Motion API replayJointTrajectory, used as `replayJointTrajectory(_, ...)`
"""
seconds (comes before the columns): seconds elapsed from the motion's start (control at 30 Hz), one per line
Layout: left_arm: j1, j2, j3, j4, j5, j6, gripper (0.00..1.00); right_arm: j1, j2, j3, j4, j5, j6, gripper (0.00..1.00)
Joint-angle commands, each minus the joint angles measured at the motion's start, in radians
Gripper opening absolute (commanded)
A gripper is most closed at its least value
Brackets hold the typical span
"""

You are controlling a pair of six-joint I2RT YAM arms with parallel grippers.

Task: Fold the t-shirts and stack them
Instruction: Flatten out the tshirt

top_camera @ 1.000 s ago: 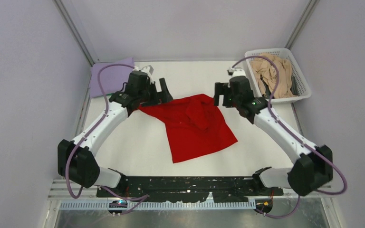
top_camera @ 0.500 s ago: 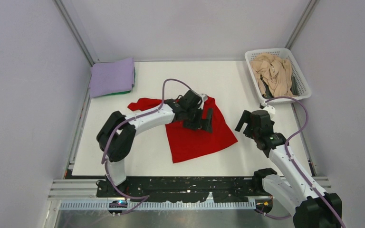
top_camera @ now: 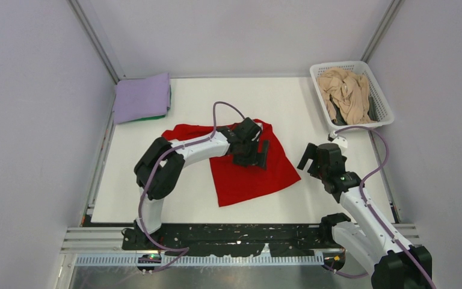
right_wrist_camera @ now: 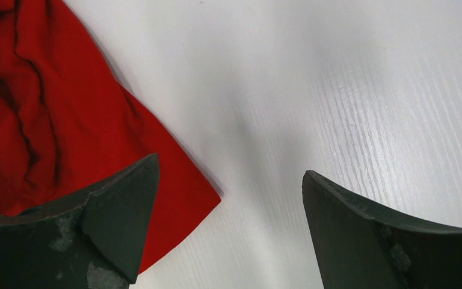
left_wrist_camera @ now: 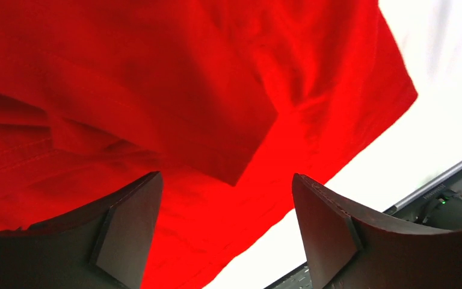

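Observation:
The shirt's corner (top_camera: 296, 178) (right_wrist_camera: 209, 200) sticks out over bare table, so my right gripper will next move down and to the left in the top view to straddle that corner there.
A bright red t-shirt (top_camera: 246, 174) lies partly folded at the table's centre, one sleeve stretching left (top_camera: 180, 131). My left gripper (top_camera: 257, 155) hovers open over its upper middle; in the left wrist view the red cloth (left_wrist_camera: 156, 90) with a folded flap fills the frame behind the empty gripper (left_wrist_camera: 225, 229). My right gripper (top_camera: 311, 158) stands open over bare table just right of the shirt, and the right wrist view shows the shirt's corner (right_wrist_camera: 42, 120) beside the left finger of that gripper (right_wrist_camera: 228, 223). A folded lavender t-shirt (top_camera: 142, 97) rests on a green one (top_camera: 151, 118) at the back left. A beige t-shirt (top_camera: 344, 93) sits crumpled in the basket.
The white lattice basket (top_camera: 384, 113) stands at the back right corner. Grey walls and metal frame posts close in the table on three sides. The arms' black base rail (top_camera: 234, 238) runs along the near edge.
Both grippers have left the red shirt's far edge. The left arm swung right and down over the shirt's middle; the right arm pulled back toward the near right.

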Motion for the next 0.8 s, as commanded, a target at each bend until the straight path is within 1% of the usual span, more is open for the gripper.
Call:
replayJointTrajectory(0.0,-0.007,0.030,0.076,-0.016,-0.074,-0.016,0.75,-0.002,-0.007,0.003,0.062,-0.002,-0.009,0.96)
replayJointTrajectory(0.1,-0.007,0.075,0.147,-0.075,-0.091,-0.006,0.65,-0.002,-0.010,0.004,0.061,0.007,-0.017,0.96)
replayJointTrajectory(0.23,-0.008,0.096,0.175,-0.095,-0.095,0.006,0.46,-0.003,-0.013,0.001,0.060,0.000,-0.021,0.97)
replayJointTrajectory(0.3,-0.007,0.088,0.175,-0.095,-0.099,0.008,0.33,-0.002,-0.011,-0.003,0.060,-0.003,-0.018,0.97)
replayJointTrajectory(0.33,-0.007,0.079,0.175,-0.095,-0.103,0.009,0.24,-0.003,-0.010,-0.006,0.060,-0.004,-0.017,0.97)
replayJointTrajectory(0.37,-0.007,0.071,0.172,-0.096,-0.111,0.011,0.11,-0.002,-0.006,-0.008,0.060,-0.004,-0.015,0.97)
replayJointTrajectory(0.4,-0.007,0.060,0.170,-0.099,-0.121,0.012,0.01,-0.002,-0.005,-0.008,0.060,-0.006,-0.014,0.97)
replayJointTrajectory(0.6,0.006,-0.050,0.121,-0.105,-0.190,0.049,0.00,-0.002,0.017,-0.006,0.054,-0.060,-0.018,0.99)
replayJointTrajectory(0.7,0.047,-0.140,0.049,-0.093,-0.198,0.050,0.00,-0.002,0.031,-0.003,0.049,-0.121,-0.024,1.00)
replayJointTrajectory(0.77,0.084,-0.225,-0.018,-0.079,-0.204,0.046,0.00,-0.003,0.047,0.000,0.036,-0.156,-0.023,0.97)
